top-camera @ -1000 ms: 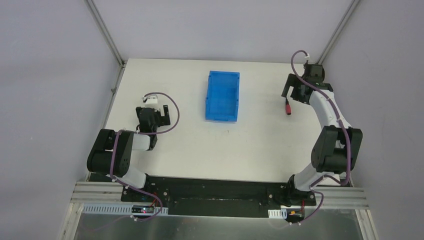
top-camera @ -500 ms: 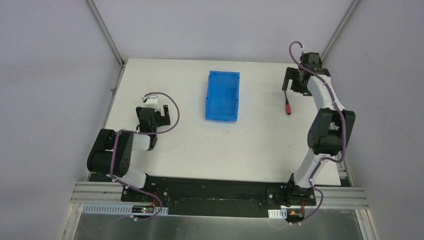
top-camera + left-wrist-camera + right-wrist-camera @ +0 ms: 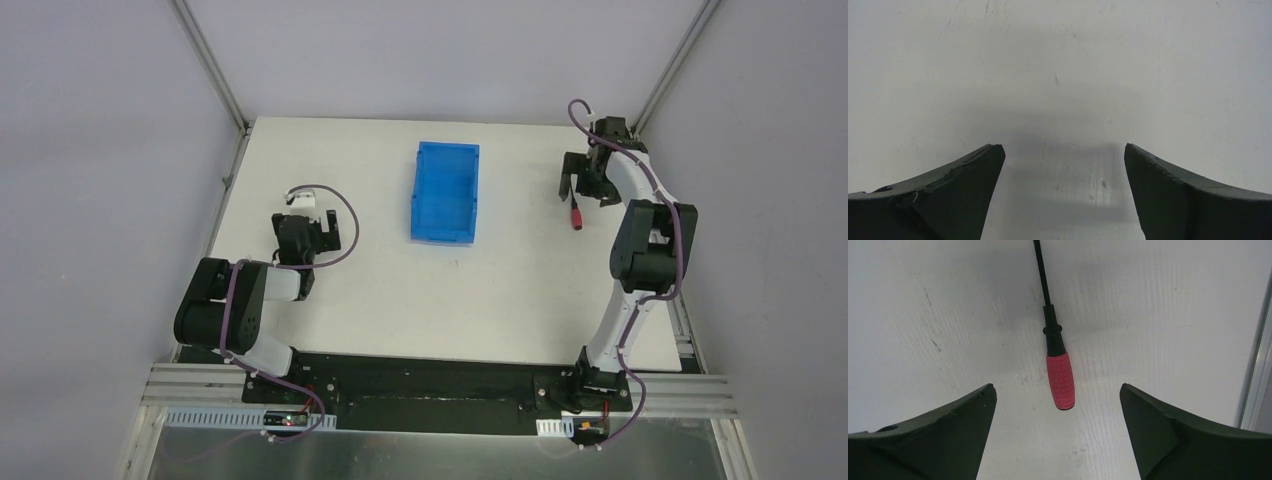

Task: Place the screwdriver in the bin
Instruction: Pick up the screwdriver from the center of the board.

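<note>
The robot's right gripper should next come down onto the end of the screwdriver's handle by the black neck (image 3: 576,212) (image 3: 1058,363) and close, since the red ribbed handle is below it, midway between its spread fingers.
The screwdriver (image 3: 577,216) lies on the white table at the far right, red handle toward the arms and thin black shaft pointing away. My right gripper (image 3: 582,188) hovers over its handle, open. In the right wrist view the red handle (image 3: 1060,381) lies midway between the spread fingers of my right gripper (image 3: 1058,387) and touches neither. The blue bin (image 3: 445,190) stands open-topped at the table's middle back, well left of the screwdriver. My left gripper (image 3: 1063,150) is open over bare table at the left, holding nothing.
An aluminium frame rail (image 3: 1258,365) runs along the table's right edge, close to the screwdriver. The left arm (image 3: 300,240) rests folded at the left with a purple cable loop. Grey walls close in the table at back and sides.
The right arm has straightened upward and its gripper has shifted slightly left and nearer, over the screwdriver. The screwdriver, bin and left arm have not moved.
</note>
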`<state>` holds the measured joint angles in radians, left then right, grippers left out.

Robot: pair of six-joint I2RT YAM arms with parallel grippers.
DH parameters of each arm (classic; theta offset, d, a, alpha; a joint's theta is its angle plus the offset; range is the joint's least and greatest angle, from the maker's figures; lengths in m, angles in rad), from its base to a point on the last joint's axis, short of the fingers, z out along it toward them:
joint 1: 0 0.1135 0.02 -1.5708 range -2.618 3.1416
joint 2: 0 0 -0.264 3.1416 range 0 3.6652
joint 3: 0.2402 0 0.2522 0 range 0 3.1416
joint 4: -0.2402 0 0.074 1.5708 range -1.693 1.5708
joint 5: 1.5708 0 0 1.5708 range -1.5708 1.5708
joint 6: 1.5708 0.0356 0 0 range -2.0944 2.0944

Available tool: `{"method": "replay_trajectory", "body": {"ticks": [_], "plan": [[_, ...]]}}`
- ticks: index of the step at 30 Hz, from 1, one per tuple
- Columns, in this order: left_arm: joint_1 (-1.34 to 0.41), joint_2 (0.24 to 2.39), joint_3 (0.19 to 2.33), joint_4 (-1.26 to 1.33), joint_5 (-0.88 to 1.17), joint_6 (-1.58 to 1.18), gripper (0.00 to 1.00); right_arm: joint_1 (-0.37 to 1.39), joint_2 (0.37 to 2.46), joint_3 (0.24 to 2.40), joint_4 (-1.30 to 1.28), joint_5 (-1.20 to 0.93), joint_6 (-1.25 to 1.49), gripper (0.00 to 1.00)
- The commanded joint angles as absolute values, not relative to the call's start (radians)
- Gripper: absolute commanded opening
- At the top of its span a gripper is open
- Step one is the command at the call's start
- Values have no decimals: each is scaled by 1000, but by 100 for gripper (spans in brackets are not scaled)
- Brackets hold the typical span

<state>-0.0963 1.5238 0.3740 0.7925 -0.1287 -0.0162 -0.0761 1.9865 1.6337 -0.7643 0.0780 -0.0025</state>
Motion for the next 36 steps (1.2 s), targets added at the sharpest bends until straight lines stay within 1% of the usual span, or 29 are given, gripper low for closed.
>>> {"method": "replay_trajectory", "body": {"ticks": [1, 10, 14, 19, 22, 23, 25, 28, 30, 33, 36], "plan": [[-84, 1505, 373, 821, -123, -23, 99, -83, 2009, 1664, -747, 66, -40, 98], [-84, 1505, 373, 821, -123, -23, 99, -87, 2072, 1642, -704, 38, -46, 98], [-84, 1504, 373, 821, -123, -23, 99, -93, 2096, 1641, -703, 28, -43, 97], [-84, 1506, 373, 821, -123, -23, 99, -100, 2120, 1636, -706, 9, -44, 90], [-84, 1505, 373, 823, -123, -23, 99, -103, 2134, 1628, -706, 16, -46, 83], [-84, 1506, 373, 822, -123, -22, 99, -103, 2139, 1628, -708, 15, -47, 78], [-84, 1506, 373, 822, -123, -23, 99, -104, 2146, 1624, -709, 18, -48, 72], [-84, 1505, 373, 821, -123, -23, 99, -104, 2149, 1613, -706, 26, -56, 57], [-84, 1505, 373, 821, -123, -23, 99, -104, 2149, 1604, -703, 32, -59, 49], [-84, 1505, 373, 823, -124, -22, 99, -104, 2143, 1593, -694, 36, -61, 32], [-84, 1505, 373, 822, -123, -23, 99, -104, 2130, 1586, -681, 23, -71, 20]]}}
